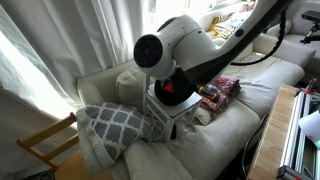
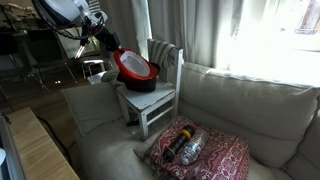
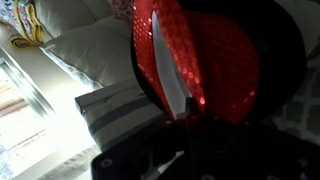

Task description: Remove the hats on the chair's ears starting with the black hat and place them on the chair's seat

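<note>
The red hat is still tilted, so next I need to lower its near edge in my gripper toward the black hat on the chair's seat (image 3: 283, 62) and release it there.
The small white chair (image 2: 160, 105) stands on the sofa. The black hat (image 2: 143, 86) lies on the chair's seat. The bright red hat (image 2: 134, 66) sits tilted right over the black hat, and the two seem to touch. My gripper (image 2: 114, 54) is shut on the red hat's near edge, at the chair's side. In the wrist view the red hat (image 3: 200, 55) is in the upper middle of the frame, with the black hat (image 3: 290, 60) behind it and the chair (image 3: 115, 112) at lower left. In an exterior view my arm hides most of the chair (image 1: 168, 118); a bit of red hat (image 1: 170, 87) shows.
The cream sofa (image 2: 230, 110) holds a red patterned cushion (image 2: 215, 158) with a dark object (image 2: 185, 147) on it. A grey-white patterned cushion (image 1: 110, 125) lies beside the chair. A natural-wood chair frame (image 1: 45, 140) stands by the sofa. A wooden table (image 2: 40, 150) is nearby.
</note>
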Available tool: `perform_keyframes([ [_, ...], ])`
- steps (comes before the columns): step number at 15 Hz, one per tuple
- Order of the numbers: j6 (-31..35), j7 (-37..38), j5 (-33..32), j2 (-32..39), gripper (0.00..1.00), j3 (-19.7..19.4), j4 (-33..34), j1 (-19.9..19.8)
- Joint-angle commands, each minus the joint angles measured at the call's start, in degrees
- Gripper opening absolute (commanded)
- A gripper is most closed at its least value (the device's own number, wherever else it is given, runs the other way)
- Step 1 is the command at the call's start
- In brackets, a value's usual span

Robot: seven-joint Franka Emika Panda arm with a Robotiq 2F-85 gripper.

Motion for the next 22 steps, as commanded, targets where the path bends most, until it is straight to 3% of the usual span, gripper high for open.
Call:
perform_keyframes([
  [1, 4.6, 0.5, -1.0, 1.6, 0.01, -0.7, 0.0, 0.6],
  [5, 5.7, -1.7, -2.3, 2.5, 0.01, -1.1, -0.6, 0.8],
  [9, 6.5, -6.3, 0.7, 3.4, 0.01, -0.4, -0.9, -0.1],
  [10, 7.1, -7.6, 2.8, 3.4, 0.18, 0.0, -0.8, -0.7],
  [11, 7.5, -8.1, 4.3, 3.5, 0.29, 0.0, -0.6, -0.9],
  [20, 13.6, -16.9, 21.7, 2.1, 0.96, -1.5, 1.1, -1.9],
  [22, 14.0, -18.5, 25.1, 0.9, 1.0, -2.2, 1.6, -1.8],
])
